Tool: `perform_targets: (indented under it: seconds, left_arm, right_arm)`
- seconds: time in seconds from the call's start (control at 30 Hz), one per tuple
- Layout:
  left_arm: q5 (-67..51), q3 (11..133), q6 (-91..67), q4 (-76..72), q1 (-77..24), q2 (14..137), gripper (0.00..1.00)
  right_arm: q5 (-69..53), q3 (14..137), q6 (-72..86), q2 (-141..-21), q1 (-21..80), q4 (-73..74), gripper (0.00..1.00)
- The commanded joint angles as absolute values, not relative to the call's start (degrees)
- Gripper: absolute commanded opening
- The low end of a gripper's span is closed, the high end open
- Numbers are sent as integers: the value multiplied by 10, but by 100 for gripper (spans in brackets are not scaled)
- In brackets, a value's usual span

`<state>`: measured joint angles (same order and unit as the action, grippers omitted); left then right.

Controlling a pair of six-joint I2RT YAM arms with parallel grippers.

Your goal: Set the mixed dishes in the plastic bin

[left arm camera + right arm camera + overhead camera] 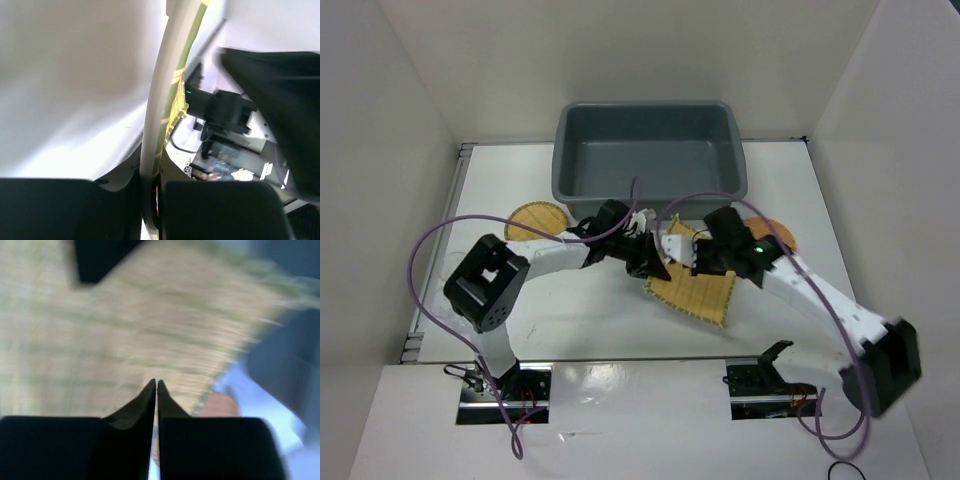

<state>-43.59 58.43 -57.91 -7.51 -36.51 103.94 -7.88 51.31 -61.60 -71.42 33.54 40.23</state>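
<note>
My left gripper lifts the mat outward over the bin's near rim next and lowers it inside (649,167), since the bin stands empty.
The square yellow woven mat (702,292) is held tilted above the table in front of the dark grey plastic bin (562,165), by its left edge. My left gripper (655,258) is shut on that edge; in the left wrist view the mat (167,85) runs edge-on between the jaws of the left gripper (154,195). My right gripper (703,258) is shut just above the mat (125,330), its tips (156,385) together with nothing seen between them. The round yellow woven plate (535,218) lies left of the bin. The orange-brown disc (777,232) lies to the right and also shows in the right wrist view (217,405). I cannot make out the clear item.
The bin stands at the back centre and holds nothing. White walls close in the table on the left, right and back. Purple cables loop over both arms (430,245). The two arms meet close together over the mat.
</note>
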Motion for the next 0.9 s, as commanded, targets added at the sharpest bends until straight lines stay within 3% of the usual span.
perform_targets:
  seconds: [0.0, 0.07, 0.1, 0.13, 0.17, 0.23, 0.33, 0.47, 0.73, 0.87]
  left_arm:
    - [-467, 655, -546, -51, -368, 957, 0]
    - [-467, 671, -546, -18, -360, 945, 0]
    - [-467, 691, -539, 1, -353, 945, 0]
    - [-467, 701, -539, 18, -352, 940, 0]
    - [-467, 710, -534, 43, -345, 934, 0]
    - [-472, 734, -540, 48, -331, 926, 0]
    - [-478, 779, -564, 34, -303, 934, 0]
    - [-491, 962, -536, 113, -265, 1050, 0]
    - [-470, 1381, -480, 303, -217, 1345, 0]
    - [-464, 1755, -520, 433, -211, 1559, 0]
  right_arm:
    - [-85, 535, -385, -537, 320, 332, 11]
    - [-52, 485, -327, -468, 320, 321, 43]
    - [-35, 469, -297, -408, 320, 316, 81]
    - [14, 440, -281, -380, 320, 316, 94]
    - [47, 429, -262, -355, 320, 309, 99]
    - [150, 403, -221, -287, 315, 283, 99]
    - [177, 388, -209, -228, 278, 271, 99]
    - [232, 367, -192, -207, 222, 246, 99]
    - [229, 351, -192, -202, 215, 241, 99]
    - [224, 351, -198, -202, 215, 241, 99]
